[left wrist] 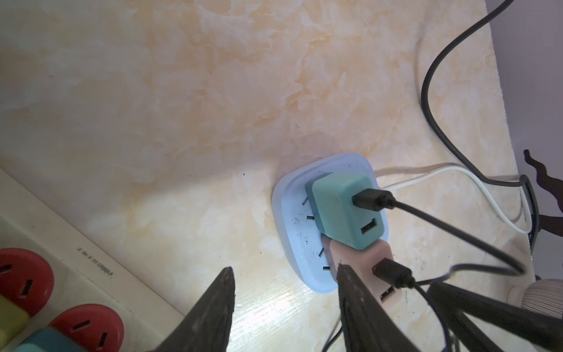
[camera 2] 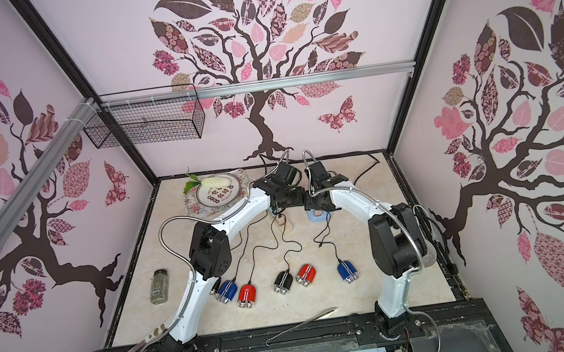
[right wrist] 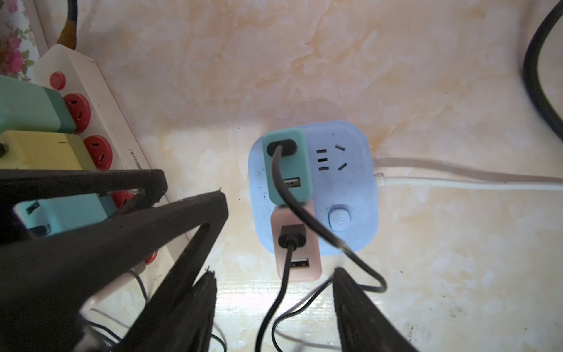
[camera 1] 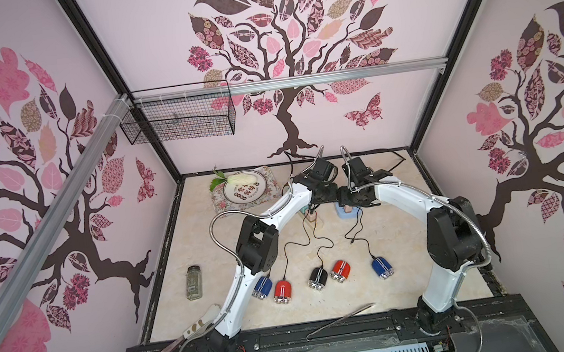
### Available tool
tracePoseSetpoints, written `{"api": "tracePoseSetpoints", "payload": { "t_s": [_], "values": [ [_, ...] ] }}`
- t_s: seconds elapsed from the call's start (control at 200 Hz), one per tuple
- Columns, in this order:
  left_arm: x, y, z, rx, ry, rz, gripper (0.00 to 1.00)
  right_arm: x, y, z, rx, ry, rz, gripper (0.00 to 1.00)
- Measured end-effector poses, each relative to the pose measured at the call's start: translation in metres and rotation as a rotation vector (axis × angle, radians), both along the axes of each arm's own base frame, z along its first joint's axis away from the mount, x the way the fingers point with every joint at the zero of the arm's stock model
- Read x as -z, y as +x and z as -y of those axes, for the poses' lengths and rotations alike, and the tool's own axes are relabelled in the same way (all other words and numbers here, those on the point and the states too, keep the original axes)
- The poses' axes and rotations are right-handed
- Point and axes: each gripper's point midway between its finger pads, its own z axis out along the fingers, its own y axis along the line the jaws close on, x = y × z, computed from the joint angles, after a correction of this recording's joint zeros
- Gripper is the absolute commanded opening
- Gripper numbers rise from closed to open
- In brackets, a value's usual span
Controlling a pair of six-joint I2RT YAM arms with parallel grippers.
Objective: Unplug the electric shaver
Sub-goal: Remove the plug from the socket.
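Observation:
My right gripper's open fingers are above the pink adapter (right wrist: 301,265) on the blue power strip and short of it. I need to move my right gripper outward and down next, to close around the adapter.
Several electric shavers lie in a row at the table's front: blue (camera 1: 262,287), red (camera 1: 283,291), black (camera 1: 318,277), red (camera 1: 340,270) and blue (camera 1: 382,267). Thin black cables run from them back to a white power strip (right wrist: 115,128) and a blue power strip (right wrist: 344,183). The blue strip holds a green adapter (right wrist: 286,164) and a pink adapter (right wrist: 301,265), each with a cable plugged in. My left gripper (left wrist: 284,267) is open between the two strips, with table, the edge of the blue strip and some cable between its fingers. My right gripper (right wrist: 274,271) is open above the cables, just short of the pink adapter.
On the white strip sit a green adapter (right wrist: 30,106) and a yellow adapter (right wrist: 39,149). A light-blue adapter (right wrist: 61,213) shows behind my left fingers (right wrist: 182,213). A plate on a floral tray (camera 1: 249,191) stands at the back left, a spice jar (camera 1: 193,282) at the left and tongs (camera 1: 340,318) at the front edge.

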Motion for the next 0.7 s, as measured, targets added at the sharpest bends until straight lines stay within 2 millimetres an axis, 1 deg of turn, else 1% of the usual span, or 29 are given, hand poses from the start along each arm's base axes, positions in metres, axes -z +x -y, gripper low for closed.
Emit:
{"api": "tracePoseSetpoints", "payload": {
  "t_s": [0.115, 0.35, 0.495, 0.7],
  "values": [
    [0.002, -0.001, 0.000, -0.016, 0.010, 0.001, 0.53, 0.003, 0.000, 0.001, -0.002, -0.010, -0.004, 0.59],
    [0.003, -0.002, 0.000, -0.046, 0.053, 0.030, 0.52, 0.006, 0.002, 0.004, 0.004, -0.029, -0.001, 0.55],
    [0.004, 0.001, -0.004, -0.085, 0.064, 0.041, 0.52, 0.008, 0.006, 0.003, 0.002, -0.031, 0.004, 0.53],
    [0.002, 0.009, -0.012, -0.140, 0.040, 0.033, 0.51, 0.020, 0.012, 0.000, -0.008, -0.042, -0.004, 0.50]
  ]
}}
